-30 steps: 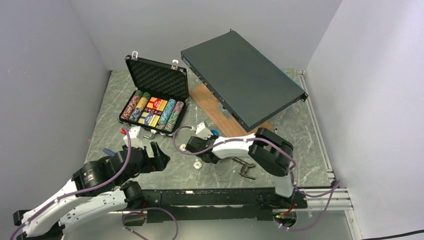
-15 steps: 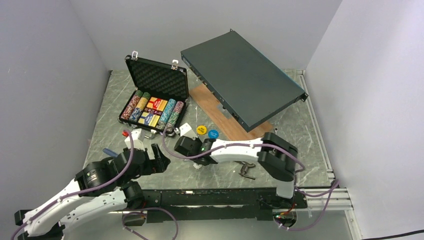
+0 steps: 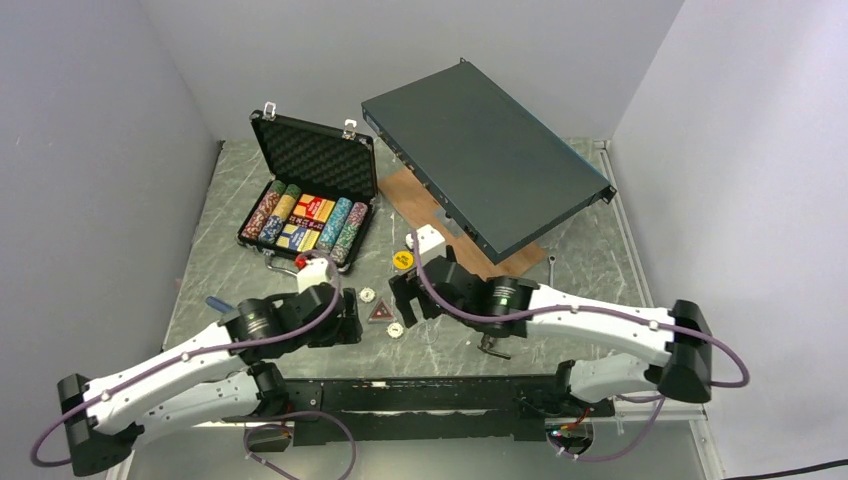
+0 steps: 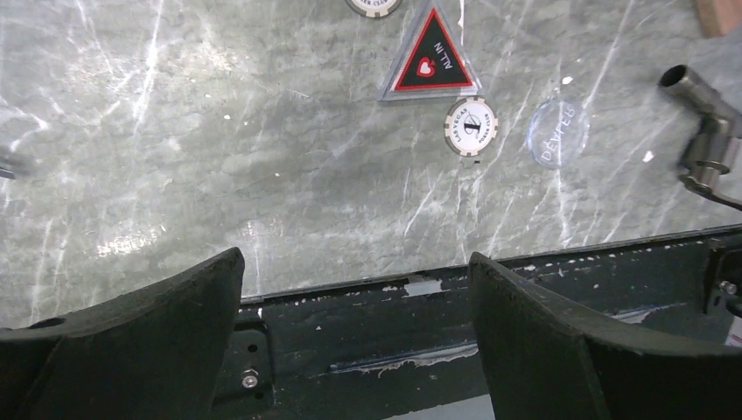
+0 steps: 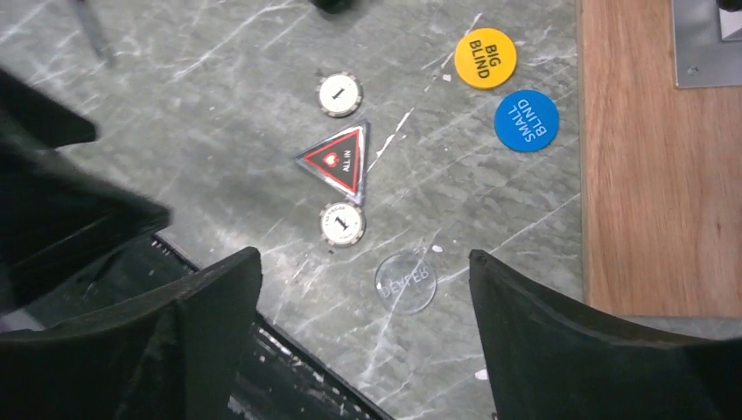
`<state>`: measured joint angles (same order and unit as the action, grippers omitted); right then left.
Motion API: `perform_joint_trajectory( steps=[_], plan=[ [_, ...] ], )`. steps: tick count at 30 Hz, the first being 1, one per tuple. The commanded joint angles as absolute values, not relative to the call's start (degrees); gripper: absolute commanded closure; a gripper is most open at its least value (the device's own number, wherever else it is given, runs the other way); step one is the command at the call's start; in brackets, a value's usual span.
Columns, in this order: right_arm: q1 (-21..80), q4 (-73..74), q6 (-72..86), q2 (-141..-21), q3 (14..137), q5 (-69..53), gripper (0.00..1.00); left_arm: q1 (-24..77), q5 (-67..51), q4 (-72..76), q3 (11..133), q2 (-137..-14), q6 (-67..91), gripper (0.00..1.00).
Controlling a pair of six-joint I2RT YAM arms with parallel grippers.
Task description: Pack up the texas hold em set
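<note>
The red triangle is below and outward of my left gripper's open fingers, so I next need to turn my left gripper and move it outward and down around the triangle.
The texas hold em set's black case lies open at the back left, with rows of chips in its tray. Loose on the table in front of it are a red triangle, two white chips, a clear dealer disc, a yellow disc and a blue disc. My right gripper hangs open and empty over the dealer disc. My left gripper is open and empty just left of the triangle.
A large dark-grey metal box leans at the back right over a wooden board. A jointed metal tube fitting lies near the front edge under the right arm. The black base rail runs along the near edge.
My right gripper has gone from shut to open and swung back right from the case's front. The left gripper has moved right towards the triangle.
</note>
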<state>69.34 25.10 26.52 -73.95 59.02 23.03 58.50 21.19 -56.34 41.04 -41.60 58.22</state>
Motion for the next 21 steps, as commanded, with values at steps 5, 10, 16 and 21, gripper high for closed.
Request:
perform_joint_trajectory(
  steps=[5, 10, 16, 21],
  plan=[
    [69.32, 22.53, 21.93, -62.50, 58.32, 13.73, 0.01, 54.22, 13.60, -46.56, 42.72, -52.73, 56.15, 0.01],
    [69.34, 23.70, 20.80, -58.44, 58.11, 14.14, 0.01, 53.10, 10.71, -42.37, 45.40, -59.71, 54.48, 0.01],
    [69.31, 24.88, 21.71, -54.51, 56.63, 15.35, 0.01, 52.70, 11.46, -45.23, 52.00, -70.14, 55.46, 0.01],
    [69.25, 24.93, 22.73, -52.19, 55.38, 15.77, 0.01, 51.52, 11.33, -49.00, 56.78, -78.41, 53.70, 0.01]
  ],
)
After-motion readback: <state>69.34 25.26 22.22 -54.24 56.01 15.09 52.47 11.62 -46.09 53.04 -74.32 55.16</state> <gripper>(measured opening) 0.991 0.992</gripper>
